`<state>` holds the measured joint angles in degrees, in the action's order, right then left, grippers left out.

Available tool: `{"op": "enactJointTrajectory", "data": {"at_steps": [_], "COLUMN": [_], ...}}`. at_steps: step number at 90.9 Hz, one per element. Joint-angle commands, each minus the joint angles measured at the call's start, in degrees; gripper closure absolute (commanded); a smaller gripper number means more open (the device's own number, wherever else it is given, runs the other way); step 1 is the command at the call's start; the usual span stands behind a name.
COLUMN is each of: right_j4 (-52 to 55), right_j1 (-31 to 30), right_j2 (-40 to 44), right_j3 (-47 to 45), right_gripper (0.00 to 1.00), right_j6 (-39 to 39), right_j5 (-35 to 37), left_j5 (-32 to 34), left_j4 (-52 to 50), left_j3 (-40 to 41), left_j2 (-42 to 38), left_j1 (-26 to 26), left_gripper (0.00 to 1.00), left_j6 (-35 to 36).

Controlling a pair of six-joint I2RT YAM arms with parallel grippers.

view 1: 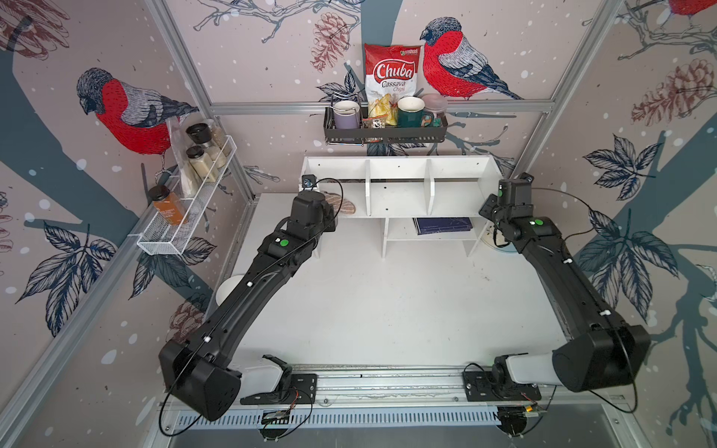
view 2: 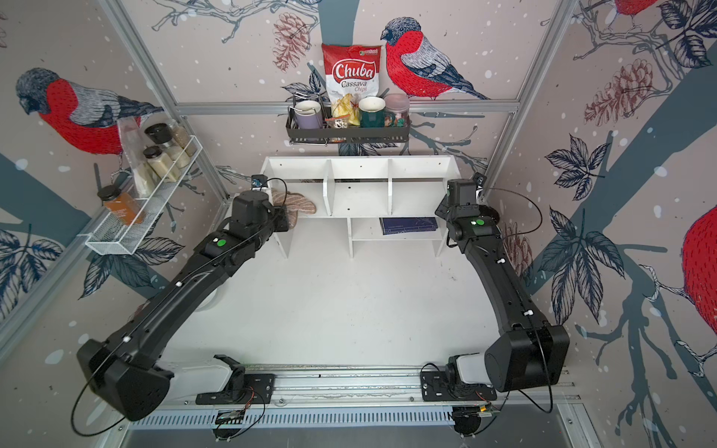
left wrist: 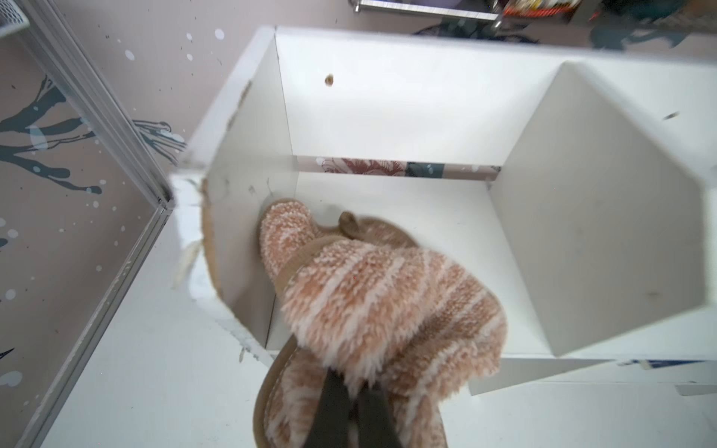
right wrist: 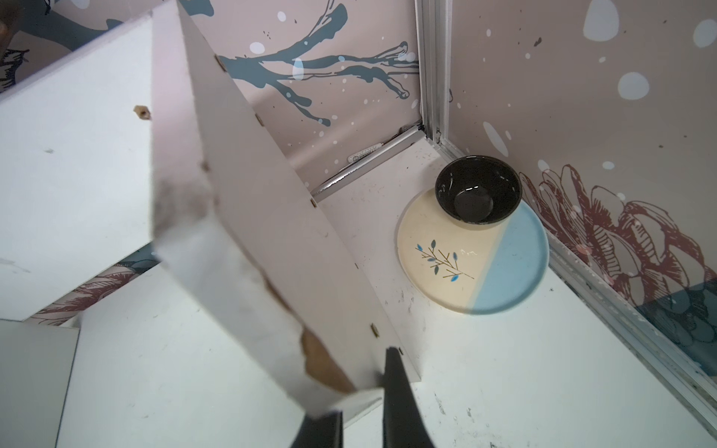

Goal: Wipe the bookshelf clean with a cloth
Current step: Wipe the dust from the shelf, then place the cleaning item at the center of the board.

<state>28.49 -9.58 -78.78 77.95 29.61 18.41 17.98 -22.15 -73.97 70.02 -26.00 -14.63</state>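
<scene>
I should next pull my left gripper back toward my base, lower the cloth onto the bare tabletop before the shelf point(view 1: 366, 284) and let go of it.
The white bookshelf point(view 1: 399, 170) point(view 2: 361, 166) stands at the back of the table. The striped tan cloth point(left wrist: 388, 302) lies bunched on the floor of its left compartment point(left wrist: 388, 116), hanging over the front edge, and it shows in both top views point(view 1: 341, 203) point(view 2: 295, 201). My left gripper point(left wrist: 351, 382) is shut on the cloth at that front edge. My right gripper point(right wrist: 357, 381) is at the shelf's right end. Its fingers sit on either side of the chipped end panel point(right wrist: 252, 232), closed on it.
A cream-and-blue plate point(right wrist: 473, 252) with a black bowl point(right wrist: 477, 194) sits in the back right corner beside the shelf. A dark blue book point(view 1: 442, 225) lies on the lower shelf. A black wall rack point(view 1: 384, 132) hangs above, a wire basket point(view 1: 186, 217) at the left wall.
</scene>
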Motion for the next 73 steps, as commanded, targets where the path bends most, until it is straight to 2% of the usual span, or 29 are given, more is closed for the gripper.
{"op": "enactJointTrajectory", "data": {"at_steps": [1, 10, 15, 20, 26, 40, 52, 61, 73], "right_j4": [3.1, 5.0, 6.5, 7.8, 8.9, 11.3, 12.9, 13.6, 13.6], "right_j1": [0.1, 0.0, 0.1, 0.0, 0.0, 0.0, -0.1, -1.2, -5.7], "right_j2": [0.9, 0.8, 0.8, 1.6, 3.6, 10.5, 16.2, 20.3, 24.4], "right_j3": [1.1, 3.2, 4.7, 6.0, 6.6, 6.9, 4.7, 1.2, -5.4], "right_gripper": [0.7, 0.5, 0.28, 0.11, 0.01, 0.0, 0.01, 0.0, 0.0], "right_j6": [2.7, 0.9, -0.4, -1.5, -2.3, -3.2, -3.0, -2.4, -1.8], "right_j5": [-2.8, -3.7, -3.5, -2.3, -0.4, 3.1, 4.1, 3.5, 3.4], "left_j5": [-7.5, -12.4, -15.0, -17.1, -17.9, -13.3, -8.7, -4.6, -3.3], "left_j4": [1.5, 1.4, 1.0, 0.1, -1.8, -3.5, 2.6, 7.3, 13.2], "left_j3": [1.8, 4.9, 6.8, 8.6, 11.0, 20.0, 29.5, 33.3, 35.7], "left_j2": [-5.0, -11.0, -14.0, -16.4, -18.8, -21.6, -22.2, -20.1, -13.8], "left_j1": [-0.5, -1.0, -1.2, -1.4, -2.3, -5.9, -10.7, -14.2, -16.5], "left_gripper": [1.0, 1.0, 1.0, 1.0, 1.0, 1.0, 1.0, 1.0, 1.0], "left_j6": [0.1, 0.4, 0.2, 0.2, 0.7, -2.8, -8.8, -10.7, -11.3]}}
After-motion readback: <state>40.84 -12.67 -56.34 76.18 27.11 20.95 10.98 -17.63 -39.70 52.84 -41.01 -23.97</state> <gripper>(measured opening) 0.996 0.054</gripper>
